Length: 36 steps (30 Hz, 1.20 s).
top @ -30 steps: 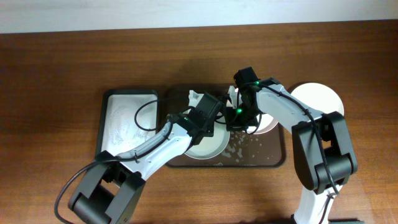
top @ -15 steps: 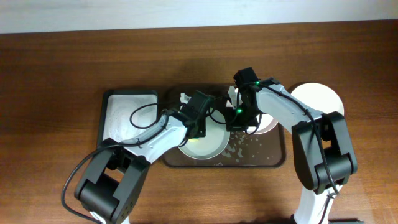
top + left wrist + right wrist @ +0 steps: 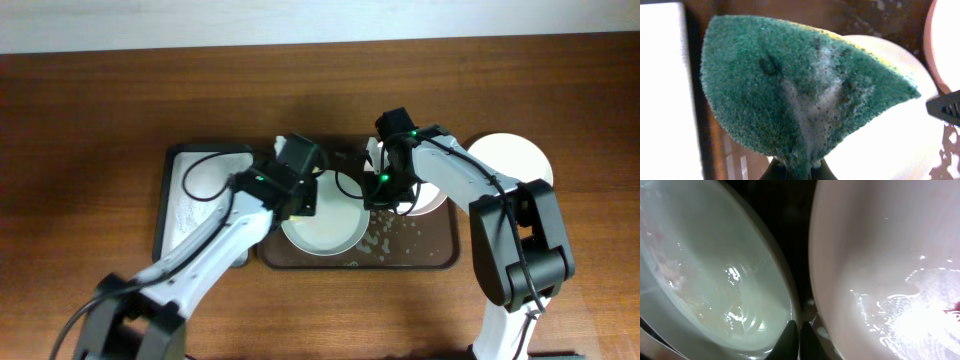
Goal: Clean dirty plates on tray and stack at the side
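Note:
My left gripper will next move the sponge [image 3: 795, 90] off the side of the green plate and down inside the edge of the black tray with foam.
The pale green plate [image 3: 325, 225] lies in the middle of the dark brown tray [image 3: 420, 252]. The pale pink plate [image 3: 432, 192] lies on the tray's right part. The white plate [image 3: 512, 163] lies on the tabletop right of the tray. My left gripper [image 3: 295, 172] is shut on a foamy green sponge [image 3: 795, 90], held above the tray's left edge beside the green plate [image 3: 890, 130]. My right gripper [image 3: 385, 192] is shut on the green plate's right rim [image 3: 790, 312], with the pink plate [image 3: 880, 255] close beside its fingers [image 3: 799, 337].
A smaller black tray with white foam [image 3: 200, 195] stands left of the brown tray, just under my left arm. Foam flecks lie on the brown tray [image 3: 385, 238] between the green and pink plates. Bare wood tabletop [image 3: 100, 150] surrounds both trays.
My left gripper has carried the sponge left and away, off the green plate toward the foam tray. The right arm and the plates have not moved.

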{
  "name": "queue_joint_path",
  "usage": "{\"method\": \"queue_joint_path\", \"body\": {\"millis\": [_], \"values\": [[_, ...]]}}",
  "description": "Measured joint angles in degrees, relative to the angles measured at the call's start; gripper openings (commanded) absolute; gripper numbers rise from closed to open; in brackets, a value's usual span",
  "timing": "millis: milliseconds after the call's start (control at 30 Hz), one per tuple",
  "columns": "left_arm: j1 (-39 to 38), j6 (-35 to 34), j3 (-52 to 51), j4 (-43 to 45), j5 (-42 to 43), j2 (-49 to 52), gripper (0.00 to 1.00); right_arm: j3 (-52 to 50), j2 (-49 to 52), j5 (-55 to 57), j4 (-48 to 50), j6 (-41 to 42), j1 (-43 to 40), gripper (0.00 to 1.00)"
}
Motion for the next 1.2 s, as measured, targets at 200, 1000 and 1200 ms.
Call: {"method": "queue_joint_path", "body": {"millis": [200,1000,1200], "values": [[7.9,3.8,0.1,-4.1,1.7,-2.2,0.0,0.7,-2.6,4.3,-0.7,-0.1,0.0,0.04],[26.3,19.3,-8.2,3.5,9.7,2.5,0.0,1.9,-17.8,52.2,0.9,-4.6,21.9,0.04],[26.3,19.6,-8.4,4.5,9.7,6.4,0.48,1.9,-17.8,62.0,1.9,-4.6,27.3,0.04]]}}
